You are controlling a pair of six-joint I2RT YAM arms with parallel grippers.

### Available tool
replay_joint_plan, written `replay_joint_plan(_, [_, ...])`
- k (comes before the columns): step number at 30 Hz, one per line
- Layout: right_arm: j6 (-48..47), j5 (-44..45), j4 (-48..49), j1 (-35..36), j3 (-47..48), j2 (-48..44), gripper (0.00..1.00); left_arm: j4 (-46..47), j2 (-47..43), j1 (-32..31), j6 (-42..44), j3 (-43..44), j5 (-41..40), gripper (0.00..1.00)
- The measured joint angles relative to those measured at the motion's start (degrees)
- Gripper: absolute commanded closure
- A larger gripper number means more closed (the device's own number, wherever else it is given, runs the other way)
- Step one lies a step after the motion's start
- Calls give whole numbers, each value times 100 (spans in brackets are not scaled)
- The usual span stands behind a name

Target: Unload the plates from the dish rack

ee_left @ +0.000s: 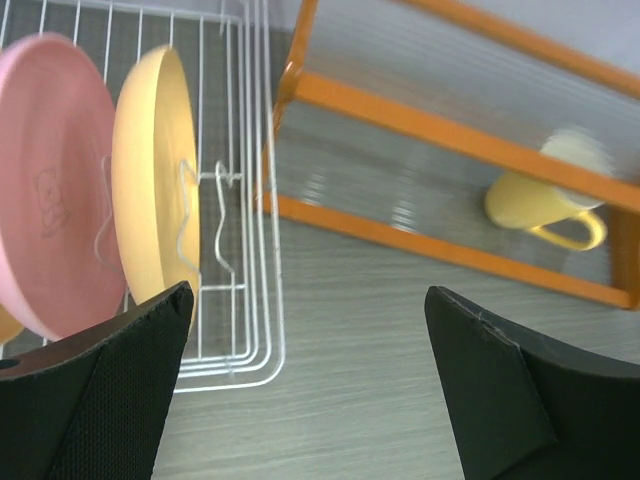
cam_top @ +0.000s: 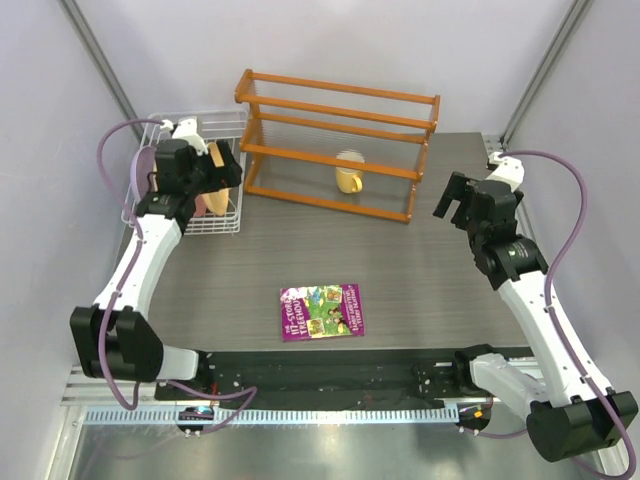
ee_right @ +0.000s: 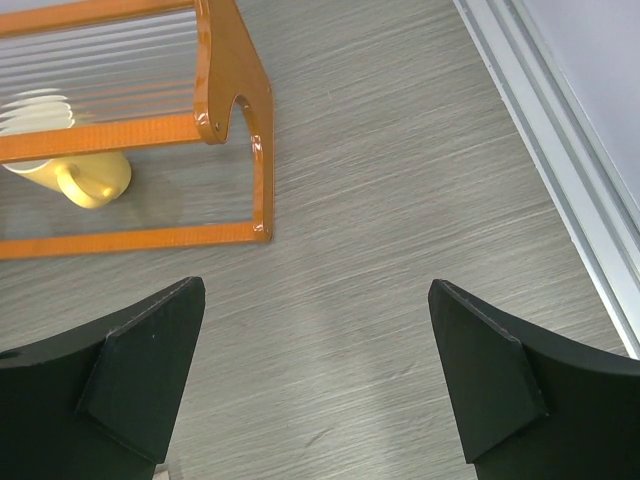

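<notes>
The yellow-orange plate's near rim (cam_top: 215, 206) (ee_left: 146, 262) is outside my open fingers, so my left gripper should next go down and tilt to the left in its wrist view, onto that rim.
The white wire dish rack (cam_top: 232, 125) (ee_left: 255, 330) stands at the back left of the table. A pink plate (ee_left: 55, 220) and a yellow-orange plate (ee_left: 150, 190) stand on edge in it; a yellow-orange plate (cam_top: 217, 156) and the pink plate (cam_top: 203, 203) peek out beside my arm. My left gripper (cam_top: 228, 172) (ee_left: 310, 300) hovers open over the rack's right edge, nothing between its fingers. My right gripper (cam_top: 452, 203) (ee_right: 315, 290) hangs open above bare table at the right, far from the rack.
An orange wooden shelf rack (cam_top: 340, 140) (ee_right: 235, 110) stands at the back centre with a small yellow mug (cam_top: 348, 176) (ee_left: 540, 205) (ee_right: 90, 180) inside. A purple booklet (cam_top: 321, 311) lies near the front. A metal rail (ee_right: 560, 150) borders the right side.
</notes>
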Motion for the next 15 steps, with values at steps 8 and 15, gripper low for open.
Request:
replay_joint_plan(8, [0, -15, 7, 0, -57, 173, 0, 160, 328, -153, 302, -66, -1088, 3])
replay_joint_plan(15, [0, -15, 50, 0, -107, 413, 0, 647, 509, -280, 557, -216, -1965, 7])
